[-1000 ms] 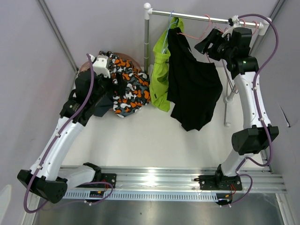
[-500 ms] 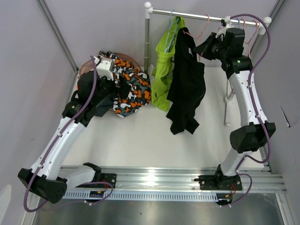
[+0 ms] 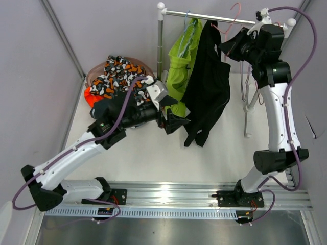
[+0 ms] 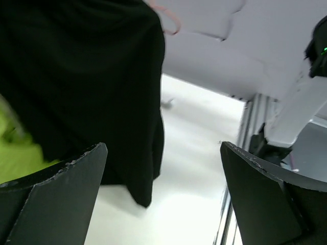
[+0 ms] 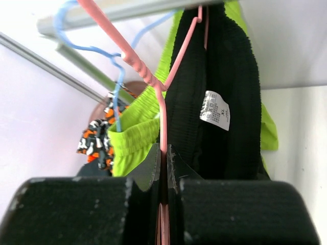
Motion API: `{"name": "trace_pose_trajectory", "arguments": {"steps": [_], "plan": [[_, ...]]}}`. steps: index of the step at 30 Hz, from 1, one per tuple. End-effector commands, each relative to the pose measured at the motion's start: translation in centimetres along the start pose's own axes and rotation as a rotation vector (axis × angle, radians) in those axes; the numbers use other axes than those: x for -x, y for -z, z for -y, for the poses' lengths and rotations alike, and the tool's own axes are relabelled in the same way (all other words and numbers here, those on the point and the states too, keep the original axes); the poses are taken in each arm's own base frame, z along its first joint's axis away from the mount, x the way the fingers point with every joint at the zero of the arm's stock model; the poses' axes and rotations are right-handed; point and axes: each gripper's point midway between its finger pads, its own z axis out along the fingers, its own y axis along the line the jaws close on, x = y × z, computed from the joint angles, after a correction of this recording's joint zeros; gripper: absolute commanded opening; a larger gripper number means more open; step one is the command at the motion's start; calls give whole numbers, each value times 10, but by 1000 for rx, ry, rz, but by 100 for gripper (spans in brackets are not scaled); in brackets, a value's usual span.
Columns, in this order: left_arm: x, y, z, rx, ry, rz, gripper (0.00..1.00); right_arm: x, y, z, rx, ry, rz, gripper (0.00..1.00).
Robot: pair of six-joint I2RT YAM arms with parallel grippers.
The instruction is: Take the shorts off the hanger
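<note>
My left gripper should go to the right in the top view onto the shorts' lower hem next, since the hem hangs on that side of the gripper's open fingers.
The black shorts (image 3: 209, 87) hang from a pink hanger (image 3: 233, 18) by the rail (image 3: 179, 14). My right gripper (image 3: 232, 48) is shut on the hanger's pink wire (image 5: 162, 117), with the black waistband (image 5: 230, 76) and its white label just beyond my right gripper (image 5: 164, 158). Whether the hook still rests on the rail I cannot tell. My left gripper (image 3: 179, 122) is open beside the lower left edge of the shorts. In the left wrist view the black cloth (image 4: 87, 76) hangs ahead and to the left of my left gripper (image 4: 163, 194), outside the jaws.
Lime green shorts (image 3: 181, 66) on a blue hanger (image 5: 110, 56) hang just left of the black ones. Patterned orange-and-black shorts (image 3: 115, 76) lie in a round basket at the back left. The rack's post (image 3: 160, 46) and right foot (image 3: 248, 109) stand on the table.
The right gripper closed on the pink hanger and raised it. The left arm swung from the basket rightward to the black shorts, which now hang narrower.
</note>
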Motion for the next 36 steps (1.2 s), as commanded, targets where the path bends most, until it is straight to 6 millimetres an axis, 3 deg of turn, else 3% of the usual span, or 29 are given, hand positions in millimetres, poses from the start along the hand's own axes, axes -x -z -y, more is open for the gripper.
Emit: {"name": "trace_pose_trajectory", "arguments": {"steps": [1,7,8,9,11,12,16,17,18,20,21,24,25,27,28,30,31,32,33,35,36], "plan": [[19,-32,30,-130,-47,95,99,48,60,-51,77,18,178,0],[6,-91,59,-204,-83,90,99,33,84,-61,80,-44,163,0],[5,-98,60,-207,-88,86,99,34,94,-67,91,-46,174,0],[-11,-112,59,-204,-84,48,99,32,99,-68,87,-52,169,0],[-8,-125,61,-203,-92,50,99,33,110,-72,92,-57,179,0],[-19,-135,59,-201,-87,28,99,34,114,-72,92,-55,182,0],[-17,-152,60,-189,-87,36,98,30,125,-72,87,-55,183,0],[-14,-154,60,-188,-85,42,93,30,126,-71,85,-56,183,0],[-17,-157,58,-181,-80,33,59,28,128,-70,84,-58,180,0],[-21,-162,59,-183,-68,17,19,27,128,-69,77,-57,184,0],[-27,-162,59,-176,-60,-3,0,27,127,-67,70,-51,183,0],[-40,-151,70,-176,-61,-32,0,29,122,-60,37,-42,190,0],[-58,-145,81,-189,-61,-63,0,30,119,-60,33,-38,190,0],[-64,-122,92,-188,-64,-53,0,33,114,-57,24,-34,188,0],[-90,-112,109,-216,-60,-95,0,34,112,-57,26,-33,185,0],[-107,-87,122,-218,-58,-100,0,41,106,-54,17,-31,189,0],[-135,-75,140,-248,-43,-151,0,47,103,-54,16,-25,200,0],[-157,-64,143,-245,-35,-191,0,50,102,-53,14,-23,203,0],[-153,-54,150,-251,4,-170,0,51,102,-52,11,-23,198,0],[-183,-39,155,-253,40,-224,0,58,101,-52,7,-19,207,0],[-179,-39,154,-239,58,-200,0,57,101,-51,6,-22,202,0]]}}
